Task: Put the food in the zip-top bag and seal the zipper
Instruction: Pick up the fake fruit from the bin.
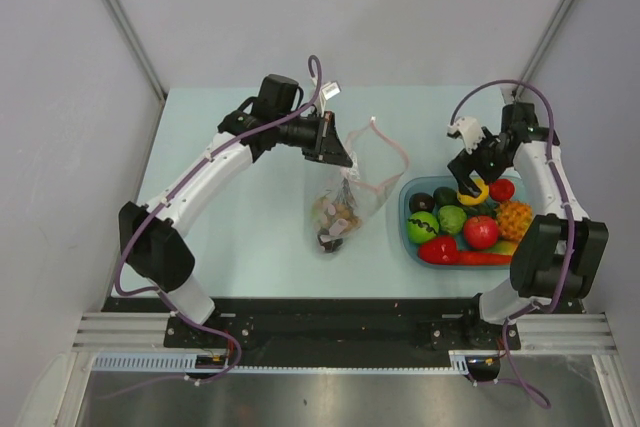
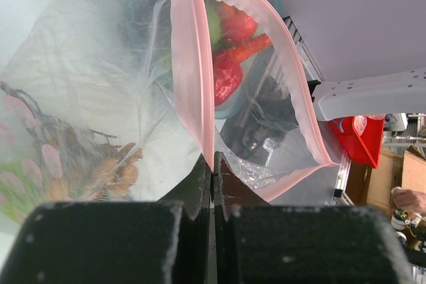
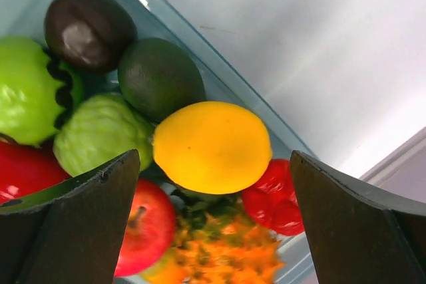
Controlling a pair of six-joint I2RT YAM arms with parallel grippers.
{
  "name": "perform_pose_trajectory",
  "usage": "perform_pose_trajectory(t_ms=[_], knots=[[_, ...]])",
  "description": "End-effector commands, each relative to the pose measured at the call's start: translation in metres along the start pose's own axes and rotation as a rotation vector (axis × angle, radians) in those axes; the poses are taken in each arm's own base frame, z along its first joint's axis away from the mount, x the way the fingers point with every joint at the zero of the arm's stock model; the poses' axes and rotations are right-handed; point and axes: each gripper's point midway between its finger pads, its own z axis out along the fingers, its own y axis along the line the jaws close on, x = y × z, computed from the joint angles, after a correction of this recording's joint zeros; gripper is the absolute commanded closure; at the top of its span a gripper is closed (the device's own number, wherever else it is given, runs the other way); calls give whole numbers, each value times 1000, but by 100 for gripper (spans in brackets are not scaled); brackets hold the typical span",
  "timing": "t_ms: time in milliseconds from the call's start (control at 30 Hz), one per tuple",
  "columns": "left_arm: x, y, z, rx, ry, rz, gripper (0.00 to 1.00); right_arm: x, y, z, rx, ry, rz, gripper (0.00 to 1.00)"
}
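Observation:
I will next turn my right gripper and lower its fingers around the yellow lemon [image 3: 212,145], as the red apple and a red vegetable are close beside it.
My left gripper [image 1: 340,157] is shut on the pink-red zipper [image 2: 190,64] edge of the clear zip-top bag [image 1: 352,187] and holds its mouth open above the table; the shut jaws show in the left wrist view [image 2: 213,161]. A brown grape cluster [image 1: 335,212] lies inside the bag. My right gripper [image 1: 470,179] is open over the light blue tray [image 1: 405,217]. In the right wrist view, the yellow lemon [image 3: 212,145] lies between my open fingers [image 3: 86,211], with gaps on both sides.
The tray holds more food: an orange pineapple [image 1: 515,219], a red apple [image 1: 481,232], green pieces [image 1: 423,227], a dark avocado [image 3: 160,78] and red vegetables [image 1: 470,257]. A black rail runs along the table's near edge.

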Motion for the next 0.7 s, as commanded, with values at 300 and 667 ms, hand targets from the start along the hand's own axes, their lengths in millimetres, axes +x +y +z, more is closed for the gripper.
perform_pose_trajectory(t_ms=[300,667], knots=[[-4,-14,-5,42,-5,52,100,4,-1,12,-138,-157,-552,0],[-2,-13,-6,40,2,59,100,23,18,39,-250,-75,-671,0]])
